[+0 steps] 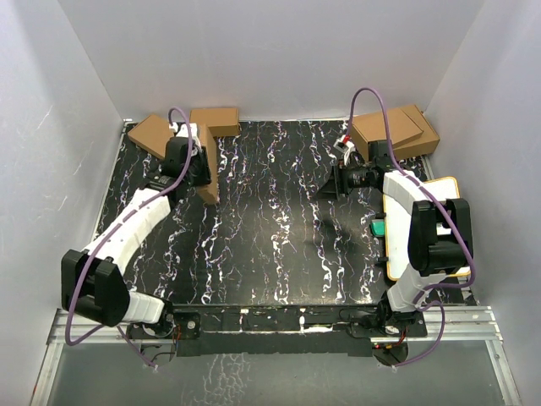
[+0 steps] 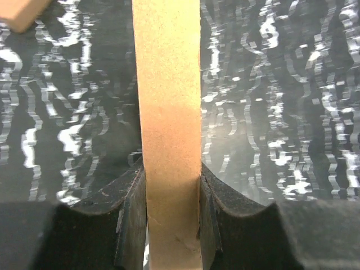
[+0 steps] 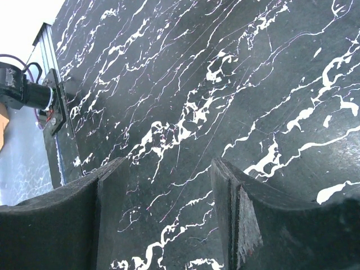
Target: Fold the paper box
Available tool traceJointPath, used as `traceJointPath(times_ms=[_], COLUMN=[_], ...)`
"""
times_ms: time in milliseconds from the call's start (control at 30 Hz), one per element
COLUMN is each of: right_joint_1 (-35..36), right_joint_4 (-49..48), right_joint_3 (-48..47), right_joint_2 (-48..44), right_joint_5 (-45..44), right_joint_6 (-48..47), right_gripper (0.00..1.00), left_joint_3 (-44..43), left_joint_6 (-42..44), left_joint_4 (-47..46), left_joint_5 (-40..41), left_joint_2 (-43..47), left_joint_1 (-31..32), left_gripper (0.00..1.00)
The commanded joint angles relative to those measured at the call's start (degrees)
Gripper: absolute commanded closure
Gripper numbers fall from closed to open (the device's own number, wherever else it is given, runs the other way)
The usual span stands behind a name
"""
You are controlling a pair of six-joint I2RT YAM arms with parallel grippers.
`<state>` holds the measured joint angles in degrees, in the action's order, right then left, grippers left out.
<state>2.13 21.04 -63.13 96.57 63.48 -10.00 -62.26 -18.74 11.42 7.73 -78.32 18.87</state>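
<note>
My left gripper goes down toward the left in the top view and releases the paper box (image 1: 210,184) next, as bare tabletop lies below on that side.
The paper box (image 1: 210,184) is a thin, flat brown cardboard box held up on its narrow edge above the back left of the black marbled table (image 1: 270,245). My left gripper (image 1: 200,167) is shut on it. In the left wrist view its narrow face (image 2: 171,101) runs straight up between the two fingers, and the left gripper (image 2: 171,177) pinches it from both sides. My right gripper (image 1: 329,187) is open and empty at the back right, just above the table; the right wrist view shows the right gripper (image 3: 169,174) with only the marbled surface between its fingers.
Two small brown boxes (image 1: 152,134) (image 1: 215,121) lie at the back left corner, behind my left gripper. Larger stacked brown boxes (image 1: 397,133) sit at the back right. A white, orange-rimmed board (image 1: 431,190) and a green object (image 1: 378,227) lie under the right arm. White walls enclose the table.
</note>
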Motion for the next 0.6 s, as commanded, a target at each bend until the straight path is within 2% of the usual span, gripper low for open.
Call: traceJointPath(times_ms=[0, 200, 400, 433, 500, 533, 567], right_joint_1=[-0.1, -0.2, -0.2, -0.1, -0.2, -0.1, -0.1], right_joint_4=[-2.6, -2.7, -2.8, -2.8, -2.8, -2.8, -2.8], right_joint_3=[0.0, 0.2, 0.3, 0.3, 0.3, 0.3, 0.4], right_joint_2=[-1.7, -1.6, -1.4, -1.3, -1.1, -1.0, -1.1], right_joint_5=[2.4, 2.5, 2.6, 2.7, 2.7, 2.8, 2.7], right_joint_6=[-1.8, -1.9, -1.9, -1.8, -1.7, -1.7, -1.7], right_gripper=[0.35, 0.35, 0.35, 0.35, 0.35, 0.35, 0.35], left_joint_3=[-5.8, -13.5, -15.0, -15.8, -19.9, -22.5, -26.1], left_joint_6=[13.5, 23.7, 26.1, 25.2, 23.7, 22.8, 21.0], left_joint_4=[8.7, 15.2, 14.2, 14.1, 16.0, 17.4, 20.0], left_joint_5=[8.9, 24.7, 30.4, 30.8, 33.1, 36.8, 40.2], left_joint_2=[-1.1, -9.7, -17.6, -19.9, -25.6, -29.0, -32.0], left_joint_1=[-2.5, -3.8, -10.4, -11.7, -13.2, -13.2, -13.2], left_gripper=[0.99, 1.0, 1.0, 0.91, 0.55, 0.31, 0.14])
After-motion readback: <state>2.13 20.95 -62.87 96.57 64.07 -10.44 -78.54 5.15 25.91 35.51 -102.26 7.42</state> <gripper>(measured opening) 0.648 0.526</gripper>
